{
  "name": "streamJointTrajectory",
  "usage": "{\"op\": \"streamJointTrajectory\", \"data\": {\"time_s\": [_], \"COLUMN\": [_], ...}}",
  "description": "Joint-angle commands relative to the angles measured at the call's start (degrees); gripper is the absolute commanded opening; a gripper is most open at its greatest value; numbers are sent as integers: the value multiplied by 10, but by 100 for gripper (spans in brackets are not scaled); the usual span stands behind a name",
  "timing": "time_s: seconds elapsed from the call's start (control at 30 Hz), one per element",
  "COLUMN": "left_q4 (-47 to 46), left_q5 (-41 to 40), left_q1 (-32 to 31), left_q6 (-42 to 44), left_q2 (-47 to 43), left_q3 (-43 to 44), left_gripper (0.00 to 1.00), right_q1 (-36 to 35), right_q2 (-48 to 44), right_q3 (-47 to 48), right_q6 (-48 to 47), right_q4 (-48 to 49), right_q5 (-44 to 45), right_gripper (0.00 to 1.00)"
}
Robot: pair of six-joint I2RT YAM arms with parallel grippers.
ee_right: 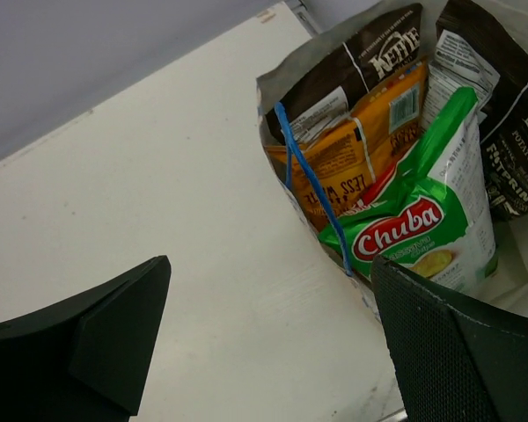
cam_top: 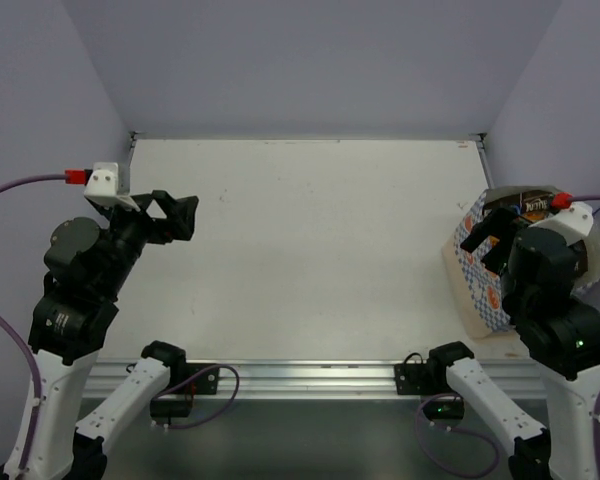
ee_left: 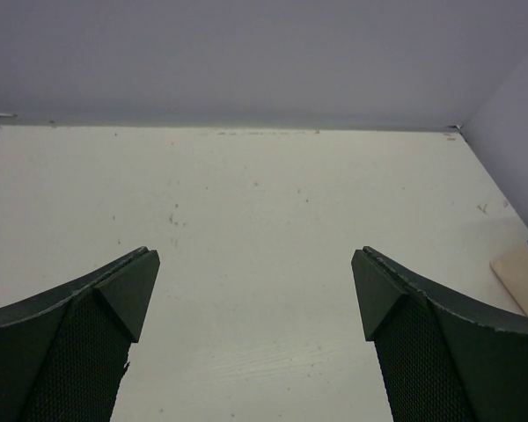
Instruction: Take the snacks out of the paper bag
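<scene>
I need to lower my right gripper next onto the cream rim (ee_right: 316, 231) between the ends of the blue string handle (ee_right: 312, 185), because the bare tabletop beside it leaves room for the outer finger.
The paper bag (cam_top: 477, 285), blue-and-white checked, stands at the table's right edge with its mouth open. In the right wrist view its rim (ee_right: 277, 79) and a blue string handle (ee_right: 312, 185) show. Inside are a green and white packet (ee_right: 422, 229), an orange packet (ee_right: 352, 158) and two dark brown packets (ee_right: 361, 70) (ee_right: 510, 132). A dark brown packet top also shows in the top view (cam_top: 527, 206). My right gripper (cam_top: 480, 250) (ee_right: 271, 268) is open and empty, above the bag's left side. My left gripper (cam_top: 183, 213) (ee_left: 255, 264) is open and empty over the table's left side, far from the bag.
Lilac walls close in the white table (cam_top: 310, 250) at the back and both sides. A metal rail (cam_top: 300, 375) runs along the near edge. A corner of the bag (ee_left: 524, 272) shows at the right edge of the left wrist view.
</scene>
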State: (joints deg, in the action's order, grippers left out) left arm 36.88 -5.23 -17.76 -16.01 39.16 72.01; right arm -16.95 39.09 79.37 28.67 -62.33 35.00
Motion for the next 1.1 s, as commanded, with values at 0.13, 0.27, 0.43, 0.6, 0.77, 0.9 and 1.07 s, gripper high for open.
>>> {"op": "streamJointTrajectory", "data": {"time_s": [0.13, 0.27, 0.43, 0.6, 0.77, 0.9, 1.07], "left_q4": [-19, -15, -7, -5, -5, -5, -2], "left_q5": [70, 68, 55, 37, 38, 38, 37], "left_q1": [-5, -10, -18, -24, -26, -27, -29], "left_q6": [-37, -35, -22, -14, -11, -11, -11], "left_q2": [-14, -26, -39, -38, -32, -30, -29], "left_q3": [-19, -22, -28, -30, -28, -27, -24], "left_gripper": [100, 100, 100, 100, 100, 100, 100], "right_q1": [51, 110, 128, 128, 128, 128, 129], "right_q2": [66, 72, 87, 94, 92, 94, 100], "right_q3": [-67, -99, -116, -127, -149, -162, -165], "right_q6": [23, 5, -21, -48, -63, -71, -76], "right_q4": [-6, 20, 33, 50, 71, 83, 93], "right_q5": [-26, -87, -106, -119, -130, -127, -131], "right_gripper": [99, 99, 99, 93, 77, 66, 48]}}
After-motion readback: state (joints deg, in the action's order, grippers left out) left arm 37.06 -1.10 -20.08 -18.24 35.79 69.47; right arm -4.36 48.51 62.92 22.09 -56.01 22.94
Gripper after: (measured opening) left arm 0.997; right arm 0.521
